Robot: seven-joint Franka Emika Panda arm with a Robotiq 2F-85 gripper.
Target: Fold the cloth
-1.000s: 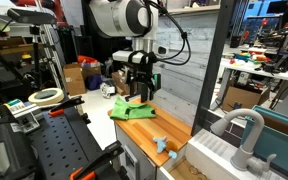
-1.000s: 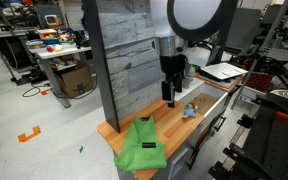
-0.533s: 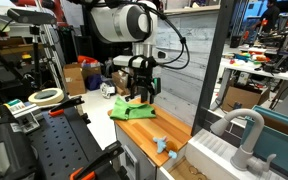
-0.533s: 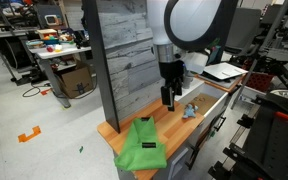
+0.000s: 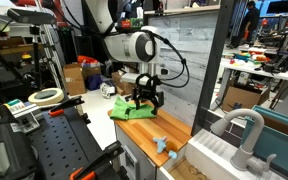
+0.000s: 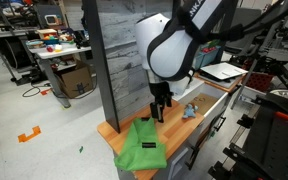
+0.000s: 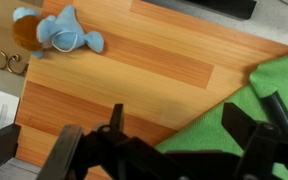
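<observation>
The green cloth's inner edge [image 6: 158, 126] [image 7: 191, 130] runs between my gripper's open fingers, so my gripper should next move down onto it with a slight turn and close there.
The green cloth [image 6: 141, 148] lies rumpled on the wooden countertop [image 6: 189, 123], partly hanging over its near end; it also shows in an exterior view [image 5: 131, 108] and at the right of the wrist view [image 7: 254, 110]. My gripper [image 6: 156, 115] is open and hangs low just above the cloth's inner edge. In the wrist view its two black fingers [image 7: 174, 120] straddle the cloth's edge, holding nothing.
A small light-blue soft toy [image 7: 66, 32] lies on the countertop [image 7: 164, 60] beyond the gripper; it shows in both exterior views [image 6: 188, 111] [image 5: 162, 145]. A grey wood-panel wall [image 6: 119, 55] stands along one side. A white sink with a faucet [image 5: 240, 135] sits at the counter's end.
The arm has lowered and leaned toward the cloth; the gripper has dropped from above the counter's middle to just over the cloth's edge. The cloth has not moved.
</observation>
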